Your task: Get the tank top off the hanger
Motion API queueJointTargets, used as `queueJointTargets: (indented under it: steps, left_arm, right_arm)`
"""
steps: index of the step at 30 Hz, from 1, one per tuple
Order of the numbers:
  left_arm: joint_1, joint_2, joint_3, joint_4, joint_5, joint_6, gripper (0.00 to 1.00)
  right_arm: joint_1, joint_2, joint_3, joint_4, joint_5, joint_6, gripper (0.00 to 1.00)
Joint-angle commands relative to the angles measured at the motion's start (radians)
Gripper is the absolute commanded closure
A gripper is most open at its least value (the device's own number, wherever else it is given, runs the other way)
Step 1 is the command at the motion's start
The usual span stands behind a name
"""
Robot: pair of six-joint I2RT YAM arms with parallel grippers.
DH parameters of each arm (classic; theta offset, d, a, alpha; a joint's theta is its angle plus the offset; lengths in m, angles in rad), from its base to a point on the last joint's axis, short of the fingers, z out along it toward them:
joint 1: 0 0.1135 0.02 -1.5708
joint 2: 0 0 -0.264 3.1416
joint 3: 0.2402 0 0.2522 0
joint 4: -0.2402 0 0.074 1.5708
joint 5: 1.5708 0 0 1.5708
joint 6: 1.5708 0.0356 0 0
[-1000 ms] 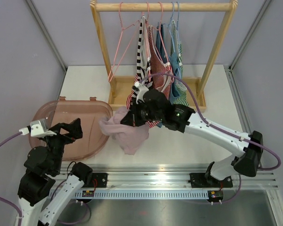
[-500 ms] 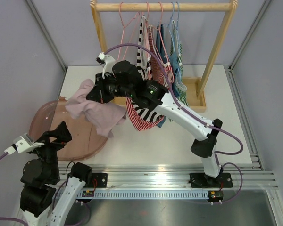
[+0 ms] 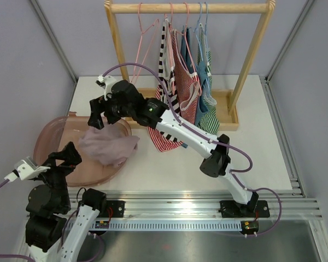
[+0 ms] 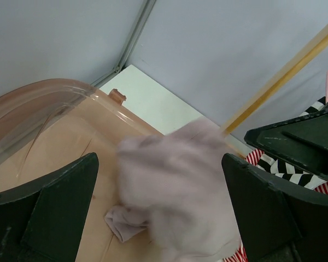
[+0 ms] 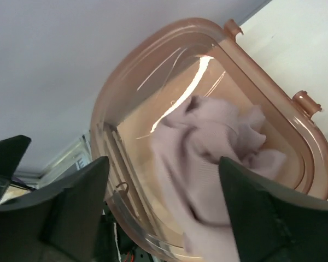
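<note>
I should next lift my right gripper outward from the tub, then close it on the pink hanger of the striped tank top beside the empty hanger (image 3: 141, 46).
The pale pink tank top (image 3: 108, 146) is still falling into the brown see-through tub (image 3: 54, 131), one edge in the air above its right rim, and looks blurred in both wrist views. My right gripper (image 3: 97, 114) hangs open just above it, nothing between its fingers; below its jaws I see the tank top (image 5: 218, 142) and the tub (image 5: 120, 87). An empty pink hanger (image 3: 141, 46) hangs on the wooden rack (image 3: 188, 7). My left gripper (image 3: 64, 158) is open at the tub's near edge, facing the tank top (image 4: 180, 185).
Several striped and blue tank tops (image 3: 186, 82) still hang on hangers on the rack, whose wooden base (image 3: 229, 112) stands at the table's back. The right arm's links (image 3: 213, 155) stretch diagonally across the table's middle.
My right arm swung left from the rack to above the tub with the tank top, then opened; the tank top dropped into the tub. The left gripper pulled back slightly.
</note>
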Motion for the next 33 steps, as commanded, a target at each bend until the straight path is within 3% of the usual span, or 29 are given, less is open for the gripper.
queueJointTargets:
  steps: [1,10,17,20,28,31,33]
  left_arm:
    - [0.009,-0.012,-0.006,0.017,-0.05,-0.025,0.01]
    - [0.01,-0.014,-0.013,0.02,-0.05,-0.035,0.01]
    - [0.012,0.026,-0.019,0.046,0.017,-0.038,0.01]
    - [0.012,0.049,-0.019,0.055,0.054,-0.018,0.01]
    - [0.012,0.202,-0.011,0.086,0.222,0.049,0.01]
    - [0.012,0.262,-0.005,0.084,0.272,0.064,0.01]
    - [0.013,0.288,0.0,0.081,0.304,0.074,0.01]
  right_arm:
    - [0.002,-0.023,0.022,0.051,0.024,-0.041,0.09]
    - [0.004,-0.205,-0.067,-0.032,0.131,-0.092,0.03]
    - [0.002,-0.521,-0.522,0.078,0.381,-0.136,0.01]
    - [0.004,-0.616,-0.588,0.059,0.49,-0.156,0.01]
    - [-0.032,-0.748,-0.566,-0.101,0.714,-0.201,0.05]
    - [-0.117,-0.738,-0.501,-0.142,0.674,-0.202,0.12]
    - [-0.189,-0.712,-0.426,-0.171,0.621,-0.207,0.23]
